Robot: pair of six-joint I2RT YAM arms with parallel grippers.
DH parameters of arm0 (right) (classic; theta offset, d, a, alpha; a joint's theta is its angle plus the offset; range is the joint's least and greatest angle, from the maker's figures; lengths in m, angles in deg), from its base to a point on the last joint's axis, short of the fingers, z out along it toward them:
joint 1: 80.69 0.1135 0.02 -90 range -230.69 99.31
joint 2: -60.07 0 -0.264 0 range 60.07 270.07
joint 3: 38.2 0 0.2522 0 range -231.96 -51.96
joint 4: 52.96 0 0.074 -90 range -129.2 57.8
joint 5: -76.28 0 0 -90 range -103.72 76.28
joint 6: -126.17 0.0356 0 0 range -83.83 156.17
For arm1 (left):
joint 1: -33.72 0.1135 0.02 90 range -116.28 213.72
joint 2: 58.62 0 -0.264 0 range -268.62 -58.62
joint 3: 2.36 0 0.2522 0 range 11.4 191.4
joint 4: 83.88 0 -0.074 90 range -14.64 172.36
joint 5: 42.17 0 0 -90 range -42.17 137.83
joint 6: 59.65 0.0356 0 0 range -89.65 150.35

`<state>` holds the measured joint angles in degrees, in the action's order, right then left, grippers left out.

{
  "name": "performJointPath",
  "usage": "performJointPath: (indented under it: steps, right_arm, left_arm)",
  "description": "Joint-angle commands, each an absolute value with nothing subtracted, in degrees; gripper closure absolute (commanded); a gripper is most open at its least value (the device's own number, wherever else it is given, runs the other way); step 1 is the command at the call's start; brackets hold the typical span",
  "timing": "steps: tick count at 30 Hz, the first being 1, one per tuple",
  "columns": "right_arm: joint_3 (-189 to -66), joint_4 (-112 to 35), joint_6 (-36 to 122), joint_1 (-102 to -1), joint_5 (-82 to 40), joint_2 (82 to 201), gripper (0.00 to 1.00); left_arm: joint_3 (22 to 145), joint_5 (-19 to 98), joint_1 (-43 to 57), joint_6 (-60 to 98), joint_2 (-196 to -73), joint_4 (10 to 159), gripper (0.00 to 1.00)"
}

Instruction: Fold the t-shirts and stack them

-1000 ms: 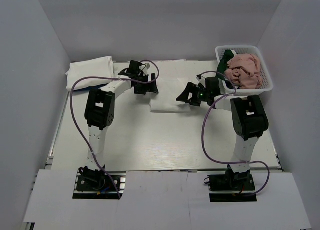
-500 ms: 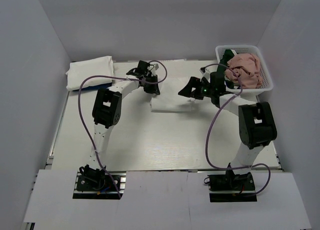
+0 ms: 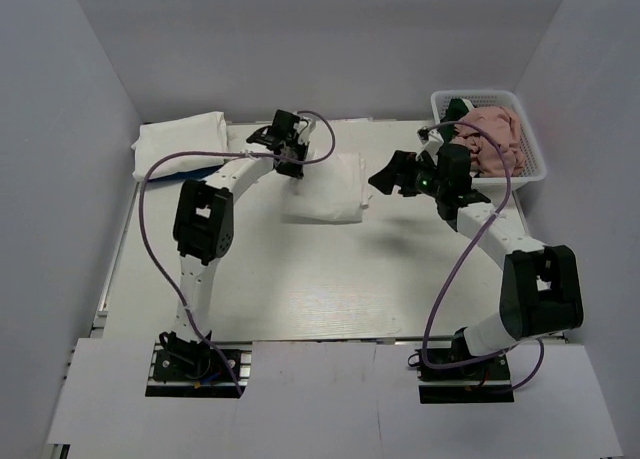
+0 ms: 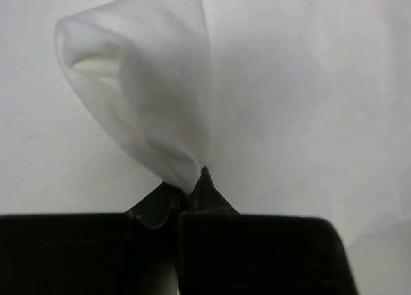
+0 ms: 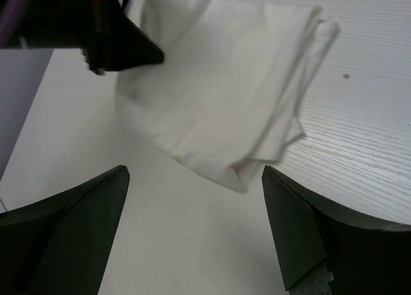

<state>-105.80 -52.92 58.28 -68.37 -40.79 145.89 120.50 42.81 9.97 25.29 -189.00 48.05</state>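
My left gripper holds the shirt (image 5: 218, 96), which is already folded. I should next carry it up, then to the left in the top view, onto the stacked t-shirts and let go of it.
A folded white t-shirt (image 3: 325, 189) lies on the table toward the back, near the middle. My left gripper (image 3: 292, 167) is shut on its far left edge; the left wrist view shows a pinched fold of white cloth (image 4: 154, 108) rising from the closed tips (image 4: 196, 179). My right gripper (image 3: 385, 177) hangs open just right of the shirt, nothing between its fingers. In the right wrist view the shirt (image 5: 218, 96) lies beyond the gripper (image 5: 196, 171), with the left gripper (image 5: 122, 44) at its top left. More folded white t-shirts (image 3: 180, 139) are stacked at the back left.
A white mesh basket (image 3: 535, 164) stands at the back right, holding a crumpled dusty pink shirt (image 3: 490, 139) and a dark green one (image 3: 458, 109). White walls close in the table on three sides. Purple cables loop from both arms.
My left gripper has shut on the shirt's edge and the shirt has slid a little leftward. The right arm has swung to the right, away from the shirt, still open.
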Motion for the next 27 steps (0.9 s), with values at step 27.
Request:
performJointPath:
  steps: [27]
  right_arm:
    - [-104.52, -47.29, 51.91, -68.56, -35.69, 138.29, 0.1]
  left_arm:
    - [134.18, 55.82, 25.27, 59.53, -171.73, 41.75, 1.0]
